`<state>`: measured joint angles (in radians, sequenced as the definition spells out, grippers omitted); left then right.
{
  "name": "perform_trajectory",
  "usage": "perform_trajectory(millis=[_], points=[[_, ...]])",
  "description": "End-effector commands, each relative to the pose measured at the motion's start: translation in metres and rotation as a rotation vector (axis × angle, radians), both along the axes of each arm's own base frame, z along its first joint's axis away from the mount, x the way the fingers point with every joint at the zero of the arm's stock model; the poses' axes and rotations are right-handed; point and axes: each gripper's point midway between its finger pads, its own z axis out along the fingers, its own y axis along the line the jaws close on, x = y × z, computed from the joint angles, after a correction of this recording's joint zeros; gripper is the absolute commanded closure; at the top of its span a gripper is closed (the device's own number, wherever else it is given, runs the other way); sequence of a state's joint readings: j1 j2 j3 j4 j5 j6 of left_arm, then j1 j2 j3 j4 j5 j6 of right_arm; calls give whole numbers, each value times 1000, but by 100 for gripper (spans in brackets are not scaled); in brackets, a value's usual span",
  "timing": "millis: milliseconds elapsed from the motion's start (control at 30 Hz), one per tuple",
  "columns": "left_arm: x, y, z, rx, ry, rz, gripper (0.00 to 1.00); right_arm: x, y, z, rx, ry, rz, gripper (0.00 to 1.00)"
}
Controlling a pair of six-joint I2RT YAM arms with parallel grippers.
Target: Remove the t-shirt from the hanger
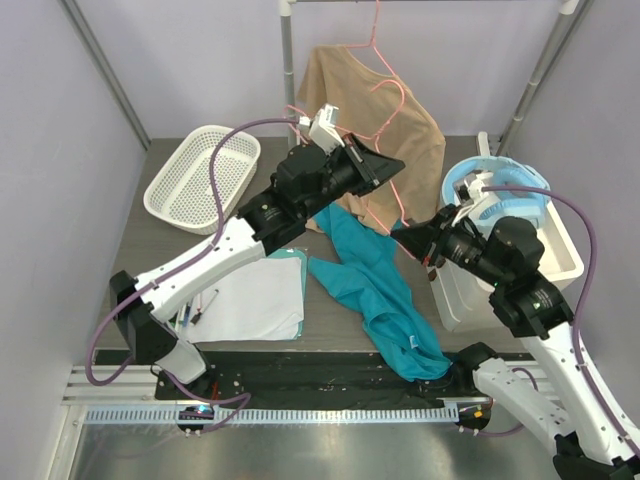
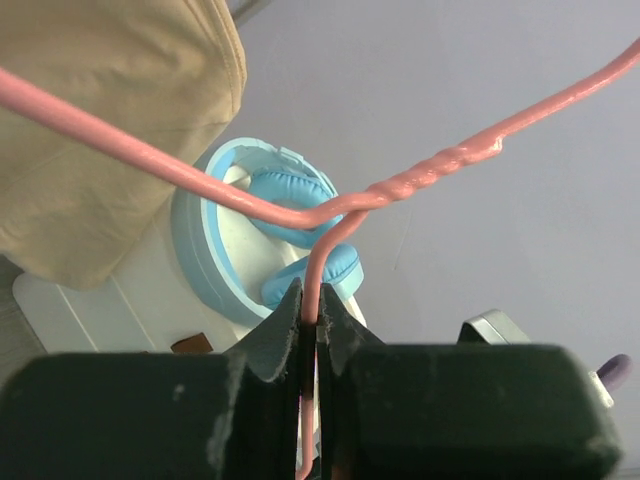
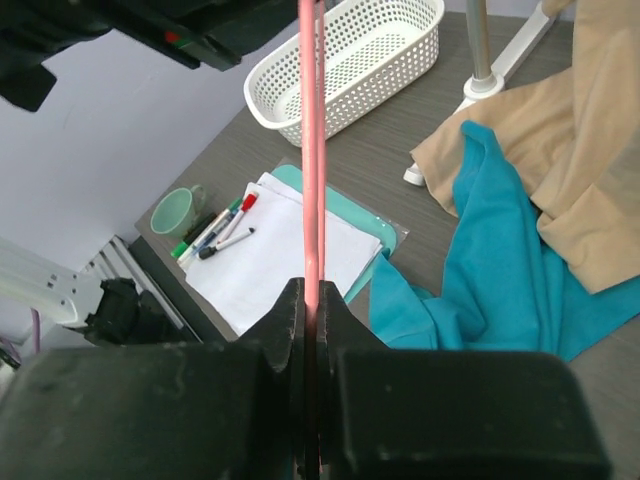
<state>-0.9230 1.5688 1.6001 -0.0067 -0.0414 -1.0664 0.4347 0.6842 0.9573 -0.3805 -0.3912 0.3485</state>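
I should move my right gripper up and outward next, put the hanger's hook onto the rack's top bar (image 1: 330, 1) beside the tan t-shirt (image 1: 350, 90), and let go, because this hanger is bare.
A pink wire hanger (image 1: 403, 195) is bare and held in the air by both grippers. My left gripper (image 1: 393, 164) is shut on the wire just below its twisted neck (image 2: 430, 175), as the left wrist view (image 2: 312, 300) shows. My right gripper (image 1: 406, 238) is shut on a lower stretch of the wire (image 3: 311, 150), as its wrist view (image 3: 311, 292) shows. A teal t-shirt (image 1: 375, 290) lies crumpled on the table under the hanger and also shows in the right wrist view (image 3: 500, 260). A tan t-shirt (image 1: 350, 90) hangs on a second pink hanger from the rack behind.
A white basket (image 1: 200, 175) stands at the back left. White paper on a teal folder (image 1: 255, 300), markers (image 1: 195, 312) and a green cup (image 3: 178, 212) lie at the front left. A white bin (image 1: 560, 255) holding blue headphones (image 1: 500, 190) stands on the right. The rack's pole (image 1: 288, 60) stands at the back.
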Motion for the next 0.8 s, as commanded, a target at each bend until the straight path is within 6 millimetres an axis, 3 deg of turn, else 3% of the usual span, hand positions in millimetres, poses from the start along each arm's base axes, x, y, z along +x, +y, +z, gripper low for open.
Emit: perform_trajectory(millis=[0, 33, 67, 133, 167, 200, 233, 267, 333, 367, 400, 433, 467, 500, 533, 567, 633, 767], points=[[-10, 2, 35, -47, -118, -35, 85, 17, 0, 20, 74, -27, -61, 99], [-11, 5, 31, 5, -150, -32, 77, 21, 2, 22, 103, 2, -70, 99], [-13, 9, 32, 26, -166, -29, 55, 21, 5, 31, 120, -6, -61, 99], [-21, 29, 31, 95, -208, -9, 33, 28, 6, 36, 121, -7, -70, 99], [-22, 36, 13, 140, -203, 3, 29, 33, 2, 45, 117, -28, -102, 99], [-23, 46, 10, 159, -212, 32, 27, 36, 0, 42, 92, -13, -121, 99], [-34, 67, 23, 147, -238, 54, 25, 39, -4, 44, 76, -16, -145, 99], [-34, 75, 3, 198, -234, 67, 24, 43, -7, 50, 57, -38, -161, 99], [-46, 112, 7, 223, -241, 137, 23, 46, -12, 50, 27, -33, -192, 99], [-49, 123, -9, 264, -229, 154, 23, 48, -14, 55, 10, -47, -200, 99], [-51, 136, -13, 277, -225, 185, 23, 50, -17, 52, -9, -37, -220, 99], [-60, 162, -6, 261, -233, 236, 23, 51, -19, 53, -19, -42, -230, 99], [-61, 172, -26, 291, -209, 258, 22, 51, -21, 54, -27, -49, -240, 99], [-63, 182, -33, 293, -197, 281, 23, 53, -24, 55, -28, -51, -260, 99], [-73, 207, -27, 257, -200, 333, 19, 53, -24, 59, -21, -56, -260, 99], [-74, 213, -45, 260, -162, 349, 18, 57, -22, 58, -21, -44, -259, 99], [-85, 235, -56, 234, -142, 380, 18, 57, -16, 67, -1, -44, -232, 99], [-95, 256, -73, 235, -115, 407, 18, 76, -13, 80, -2, -64, -261, 99]])
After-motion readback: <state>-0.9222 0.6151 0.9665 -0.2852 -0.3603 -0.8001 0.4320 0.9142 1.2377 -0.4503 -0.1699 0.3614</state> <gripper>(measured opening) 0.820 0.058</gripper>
